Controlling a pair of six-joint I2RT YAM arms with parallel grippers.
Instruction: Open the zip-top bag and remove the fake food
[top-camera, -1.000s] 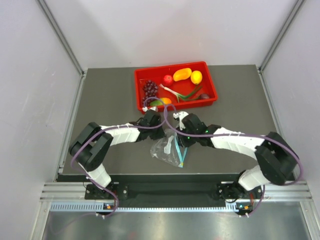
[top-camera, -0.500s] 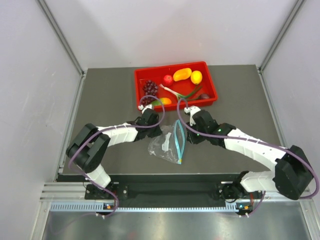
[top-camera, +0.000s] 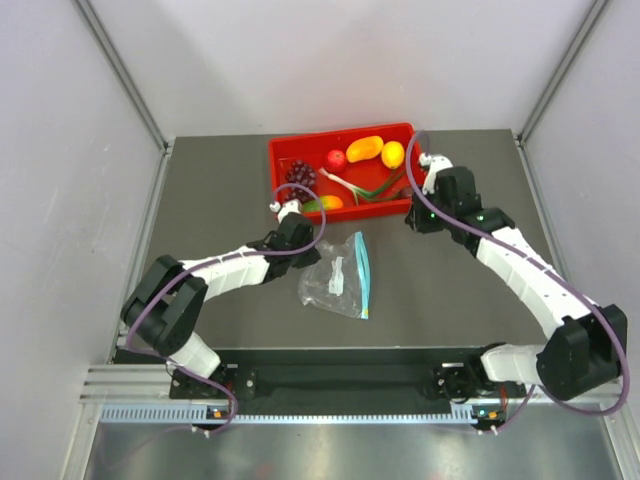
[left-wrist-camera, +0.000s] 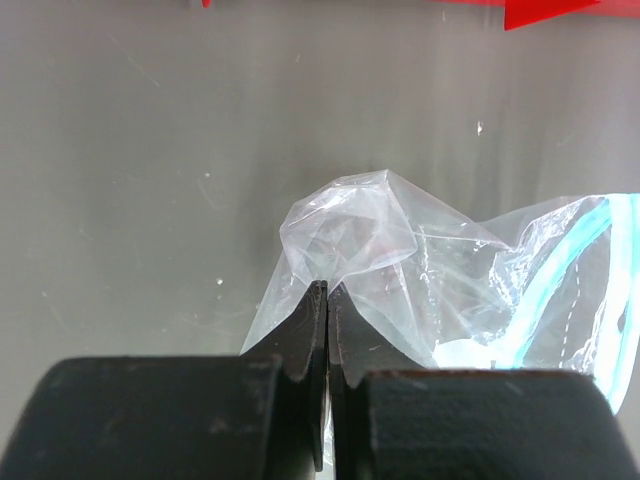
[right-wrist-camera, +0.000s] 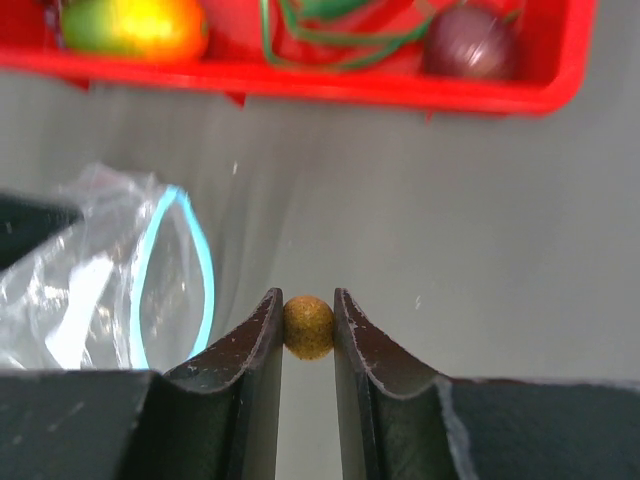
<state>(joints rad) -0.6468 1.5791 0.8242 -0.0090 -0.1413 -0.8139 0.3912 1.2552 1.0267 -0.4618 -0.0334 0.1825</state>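
Note:
Next, my right gripper goes outward and to the left in the top view, over the red tray by the yellow lemon, since the other food lies there.
The clear zip-top bag (top-camera: 340, 280) lies on the dark table with its teal zip strip looped open (right-wrist-camera: 170, 270). My left gripper (top-camera: 308, 262) is shut on a pinched fold of the bag's plastic (left-wrist-camera: 345, 235). My right gripper (top-camera: 415, 221) hovers by the front right corner of the red tray (top-camera: 428, 178), shut on a small mustard-brown ball (right-wrist-camera: 308, 327). In the tray lie the yellow lemon (top-camera: 393, 154), the orange mango (top-camera: 364, 148) and the dark maroon piece (top-camera: 410, 193). No food shows inside the bag.
The tray also holds a purple grape bunch (top-camera: 300, 176), a red ball (top-camera: 336, 158), a green onion (top-camera: 365, 188) and a green-orange fruit (top-camera: 322, 203). White walls and metal posts enclose the table on three sides.
My right arm has swung from the bag's mouth up and to the right, towards the tray's front right corner. The left gripper kept its hold, and the bag shifted slightly.

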